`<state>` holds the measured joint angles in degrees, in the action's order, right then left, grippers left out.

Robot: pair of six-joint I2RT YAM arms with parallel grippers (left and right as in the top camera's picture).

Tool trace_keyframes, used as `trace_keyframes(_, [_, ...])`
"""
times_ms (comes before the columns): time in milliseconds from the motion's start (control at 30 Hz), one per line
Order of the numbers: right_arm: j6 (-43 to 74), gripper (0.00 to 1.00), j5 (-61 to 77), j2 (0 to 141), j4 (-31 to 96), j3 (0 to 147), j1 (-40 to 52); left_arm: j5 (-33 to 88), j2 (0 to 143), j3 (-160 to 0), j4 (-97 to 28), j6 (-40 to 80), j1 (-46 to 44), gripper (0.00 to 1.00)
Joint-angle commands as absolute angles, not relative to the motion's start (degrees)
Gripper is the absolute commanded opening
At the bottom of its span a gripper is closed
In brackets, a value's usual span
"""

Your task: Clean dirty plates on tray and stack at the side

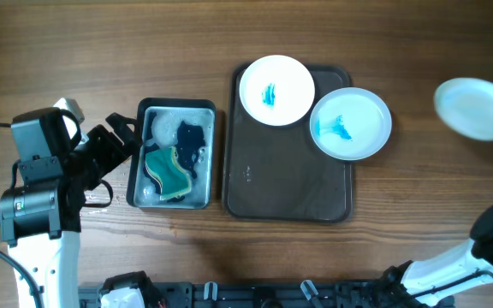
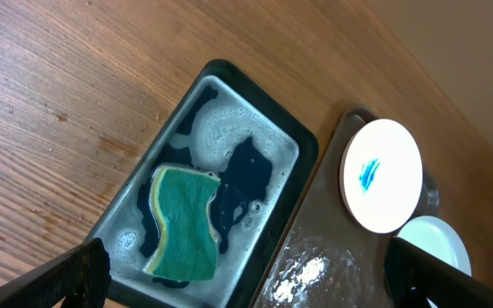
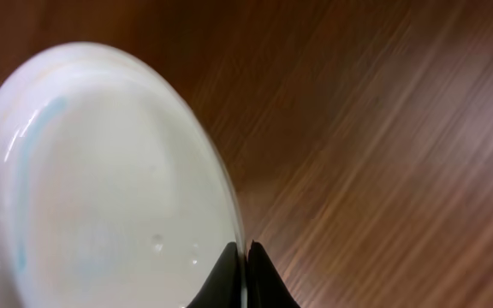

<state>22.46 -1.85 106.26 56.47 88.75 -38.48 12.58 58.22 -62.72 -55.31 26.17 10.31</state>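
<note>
My right gripper lowers the third white plate next, toward the tray, onto the wood beside the nearest smeared plate, since that wood is bare and free.
Two white plates with blue smears sit on the dark brown tray [image 1: 285,192]: one [image 1: 276,90] at its back left, one [image 1: 351,124] at its back right. My right gripper [image 3: 245,257] is shut on the rim of a third white plate [image 1: 473,107] and holds it over the table at the far right; it fills the left of the right wrist view [image 3: 101,188]. My left gripper [image 2: 246,274] is open and empty above the metal basin [image 1: 208,154], where a green and yellow sponge [image 1: 168,171] lies in soapy water.
The basin stands just left of the tray. The tray's front half is wet. A black rail runs along the table's front edge [image 1: 255,295]. Bare wood lies to the right of the tray.
</note>
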Motion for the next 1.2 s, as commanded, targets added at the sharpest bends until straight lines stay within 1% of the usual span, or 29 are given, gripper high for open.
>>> trace_keyframes(0, [21.0,0.04,-4.8,105.5,52.2,77.8,-33.4,13.5,57.8,-63.6,-55.1,25.9,10.7,1.00])
trace_keyframes(133, [22.2,0.04,-8.0,105.5,48.1,68.4,-26.5,13.5,57.8,-63.6,-55.1,25.9,10.7,1.00])
trace_keyframes(233, [22.5,0.06,-9.8,105.1,49.4,67.4,-22.2,13.5,57.8,-63.6,-55.1,25.9,10.7,1.00])
trace_keyframes(267, [22.3,0.22,-10.4,104.1,49.9,67.4,-20.6,13.5,57.8,-63.6,-55.1,25.9,10.7,1.00])
trace_keyframes(300, [22.3,0.30,-11.2,102.8,50.3,67.4,-19.3,13.5,57.8,-63.6,-55.2,25.9,10.7,1.00])
trace_keyframes(367, [22.2,0.40,-12.2,99.5,50.8,67.4,-17.3,13.5,57.8,-63.6,-55.1,25.9,10.7,1.00])
trace_keyframes(433, [21.5,0.61,-11.4,94.1,50.3,67.4,-15.7,13.5,57.8,-63.6,-55.1,25.9,10.7,1.00])
trace_keyframes(467, [19.6,0.66,-8.9,92.0,49.5,67.4,-15.4,13.5,57.8,-63.6,-55.1,25.9,10.7,1.00])
trace_keyframes(500, [16.7,0.66,-4.7,90.4,48.2,67.4,-15.3,13.5,57.8,-63.6,-55.1,25.9,10.7,1.00])
trace_keyframes(567, [8.1,0.66,9.3,88.8,45.0,67.4,-15.3,13.5,57.8,-63.6,-55.1,25.9,10.7,1.00])
trace_keyframes(600, [5.8,0.66,15.0,89.0,44.0,67.4,-15.2,13.5,57.8,-63.6,-55.1,25.9,10.7,1.00])
trace_keyframes(733, [5.6,0.66,14.6,94.4,41.0,67.0,-13.7,13.5,57.8,-63.6,-55.1,25.9,10.7,1.00])
trace_keyframes(833, [4.6,0.70,14.2,100.4,38.2,67.0,-12.7,13.5,57.8,-63.6,-55.1,25.9,10.7,1.00])
trace_keyframes(867, [4.7,0.69,14.0,102.4,37.2,67.0,-12.6,13.5,57.8,-63.6,-55.1,25.9,10.7,1.00])
trace_keyframes(900, [4.8,0.64,13.5,104.2,36.5,67.0,-12.7,13.5,57.8,-63.6,-55.1,25.9,10.7,1.00])
trace_keyframes(933, [4.9,0.53,12.9,105.6,36.1,67.0,-12.7,13.5,57.8,-63.6,-55.1,25.9,10.7,1.00])
trace_keyframes(967, [5.0,0.38,12.7,106.6,36.0,67.0,-12.7,13.5,57.8,-63.6,-55.1,25.9,10.7,1.00])
trace_keyframes(1000, [4.9,0.04,12.6,107.1,36.1,67.0,-12.7,13.5,57.8,-63.6,-55.1,25.9,10.7,1.00])
trace_keyframes(1167, [6.4,0.04,12.5,102.9,39.6,67.2,-12.7,13.5,57.8,-63.6,-55.1,25.9,10.7,1.00])
